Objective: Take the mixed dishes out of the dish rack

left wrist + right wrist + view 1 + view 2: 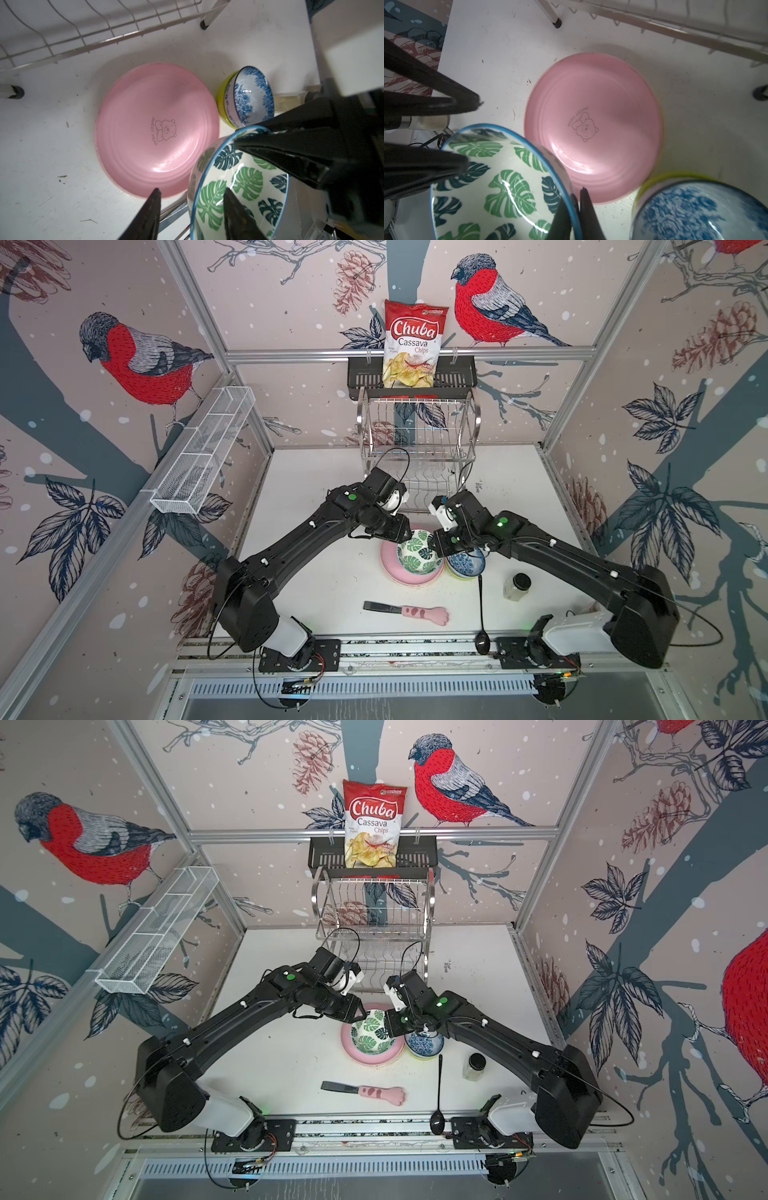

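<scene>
My right gripper should move the green-leaf bowl past the pink plate's edge and down into the blue-white bowl and release its rim, since that one sits empty.
The green-leaf bowl hangs tilted over the pink plate, which lies flat on the white table. My right gripper is shut on the bowl's blue rim. My left gripper is open and straddles the opposite rim, one finger inside the bowl and one outside, with gaps showing. Right of the plate the blue-white bowl sits nested in the lime bowl. The steel dish rack stands at the back; I see no dishes in it.
A black spoon, a small black-lidded jar and a pink paw-handled tool lie near the table's front. A chips bag stands in the black basket above the rack. A white mesh tray hangs on the left wall.
</scene>
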You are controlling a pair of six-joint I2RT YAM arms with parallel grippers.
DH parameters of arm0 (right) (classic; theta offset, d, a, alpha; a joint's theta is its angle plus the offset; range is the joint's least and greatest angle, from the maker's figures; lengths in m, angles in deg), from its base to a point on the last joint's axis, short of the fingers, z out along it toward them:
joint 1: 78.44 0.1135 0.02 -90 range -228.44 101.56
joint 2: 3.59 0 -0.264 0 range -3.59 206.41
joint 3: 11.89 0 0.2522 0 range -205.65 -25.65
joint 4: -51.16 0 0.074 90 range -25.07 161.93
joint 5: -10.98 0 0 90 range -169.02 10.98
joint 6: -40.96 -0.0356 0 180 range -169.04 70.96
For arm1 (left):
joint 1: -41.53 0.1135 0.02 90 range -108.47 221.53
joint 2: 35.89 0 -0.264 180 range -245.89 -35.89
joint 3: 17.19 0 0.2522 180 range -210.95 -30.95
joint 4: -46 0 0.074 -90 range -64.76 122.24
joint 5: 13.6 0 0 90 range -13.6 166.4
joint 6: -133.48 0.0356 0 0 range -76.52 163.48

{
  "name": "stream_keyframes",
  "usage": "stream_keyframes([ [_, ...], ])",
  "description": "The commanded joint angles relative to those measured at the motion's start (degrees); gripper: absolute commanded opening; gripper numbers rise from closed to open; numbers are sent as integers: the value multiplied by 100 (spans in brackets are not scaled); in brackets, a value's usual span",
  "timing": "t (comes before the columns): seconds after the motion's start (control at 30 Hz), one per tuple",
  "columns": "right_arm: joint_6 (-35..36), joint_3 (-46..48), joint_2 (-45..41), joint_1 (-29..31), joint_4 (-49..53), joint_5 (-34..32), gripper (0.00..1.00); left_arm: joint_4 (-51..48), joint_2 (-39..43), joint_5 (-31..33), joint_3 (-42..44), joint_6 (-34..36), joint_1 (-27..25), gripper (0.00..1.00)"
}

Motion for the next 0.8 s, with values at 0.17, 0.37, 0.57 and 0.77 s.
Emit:
stream_keyframes([
  [0.17, -81, 415, -1110, -869, 503, -217, 0, 1216, 851, 92, 150, -171, 87, 68],
  [0.37, 49, 802, -1522, -1679, 899, -175, 0, 1712, 1404, 87, 456, -373, 387, 75],
  [0.57, 131, 1152, -1439, -2147, 861, 130, 0, 1783, 1575, 24, 677, -487, 663, 78],
  [0.77, 167, 1268, -1205, -2198, 679, 284, 0, 1709, 1547, -25, 713, -472, 690, 78],
])
